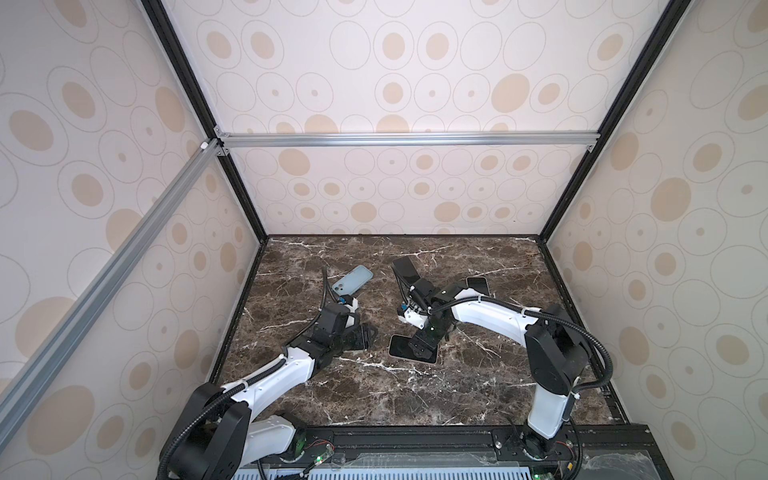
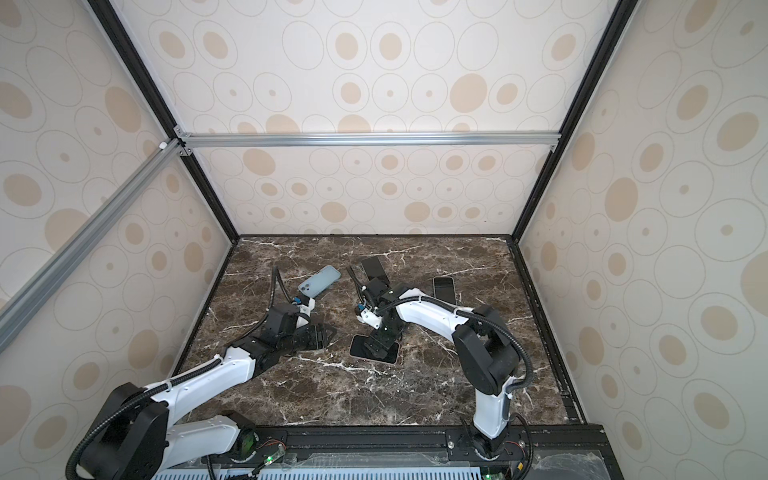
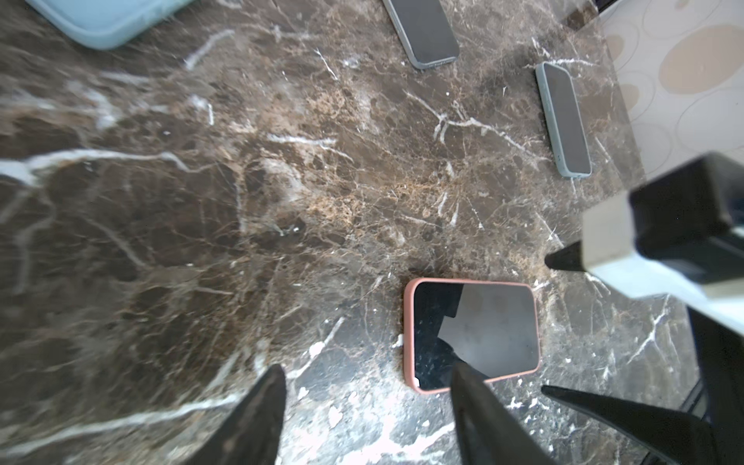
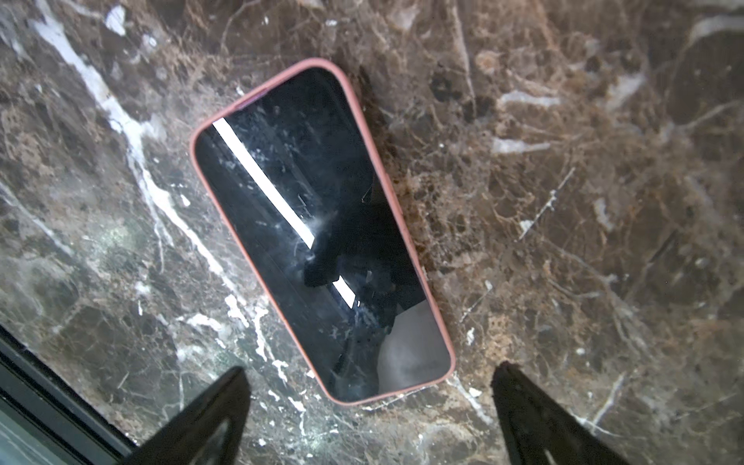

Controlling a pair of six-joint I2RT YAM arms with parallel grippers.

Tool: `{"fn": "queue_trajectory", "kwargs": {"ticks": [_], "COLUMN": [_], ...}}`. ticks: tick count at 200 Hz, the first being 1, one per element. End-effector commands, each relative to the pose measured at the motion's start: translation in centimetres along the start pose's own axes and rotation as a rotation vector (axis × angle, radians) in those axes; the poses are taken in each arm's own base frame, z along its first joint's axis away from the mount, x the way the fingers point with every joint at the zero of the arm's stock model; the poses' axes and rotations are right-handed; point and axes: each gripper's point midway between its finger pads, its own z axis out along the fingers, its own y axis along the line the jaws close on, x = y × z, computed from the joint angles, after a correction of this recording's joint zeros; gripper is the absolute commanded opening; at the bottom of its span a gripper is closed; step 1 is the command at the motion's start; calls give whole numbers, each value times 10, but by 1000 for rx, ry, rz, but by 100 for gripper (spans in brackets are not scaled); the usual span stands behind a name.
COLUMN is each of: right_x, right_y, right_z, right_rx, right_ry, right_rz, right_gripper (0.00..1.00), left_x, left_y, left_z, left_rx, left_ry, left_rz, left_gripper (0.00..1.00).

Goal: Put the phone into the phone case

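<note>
I will next turn my right gripper and lower it over the middle of the cased phone [image 1: 409,348], then close it across the phone's long edges, because the phone lies slanted to my open fingers.
The phone [image 4: 306,193] lies flat on the marble table with its black screen up, seated inside the pink phone case [image 4: 318,63], whose rim runs all round it. Both top views show the cased phone [image 1: 398,345] [image 2: 358,347] near the middle of the table. My right gripper [image 4: 370,368] [image 1: 420,353] hovers just over its end, open, with nothing between the fingers. My left gripper [image 3: 366,366] [image 1: 369,332] is beside it to the left, open and empty. The left wrist view shows the phone [image 3: 491,322] just past one fingertip.
A light blue phone case [image 1: 352,280] [image 3: 104,20] lies camera side up at the back left. A dark phone [image 1: 405,268] [image 3: 426,32] lies behind the right wrist, and another phone [image 2: 444,286] [image 3: 563,120] further right. Walls enclose the table [image 1: 374,399].
</note>
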Motion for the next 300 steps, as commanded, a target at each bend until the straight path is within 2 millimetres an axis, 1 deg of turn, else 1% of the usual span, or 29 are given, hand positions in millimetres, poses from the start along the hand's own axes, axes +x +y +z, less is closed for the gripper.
{"fn": "queue_trajectory", "kwargs": {"ticks": [1, 37, 44, 63, 74, 103, 125, 168, 222, 263, 300], "right_x": [-1, -12, -13, -15, -15, -14, -12, -6, 6, 15, 16], "right_y": [7, 12, 12, 14, 14, 13, 16, 10, 15, 16, 11], "right_z": [6, 16, 19, 24, 27, 33, 35, 42, 52, 58, 62], "right_rx": [1, 1, 0, 2, 2, 25, 29, 81, 72, 80, 109], "right_ry": [37, 45, 52, 60, 65, 75, 81, 116, 146, 163, 166], "right_rz": [-82, -121, -128, -142, -149, -164, -183, -208, -232, -236, -200], "right_gripper": [99, 100, 99, 100, 99, 100, 100, 97, 95, 91, 80], "left_x": [1, 2, 3, 2, 2, 1, 2, -2, -2, -1, -3], "left_y": [13, 19, 20, 21, 22, 25, 26, 24, 25, 26, 25], "left_z": [-10, -20, -21, -27, -30, -37, -38, -39, -42, -43, -44], "left_rx": [-60, -83, -87, -86, -88, -97, -106, -96, -100, -100, -101], "left_ry": [-13, -39, -41, -68, -82, -101, -99, -114, -121, -128, -131], "left_rz": [2, -14, -17, -22, -23, -25, -24, -24, -18, -22, -20], "left_gripper": [74, 78, 81, 96, 100, 100, 100, 100, 100, 100, 100]}}
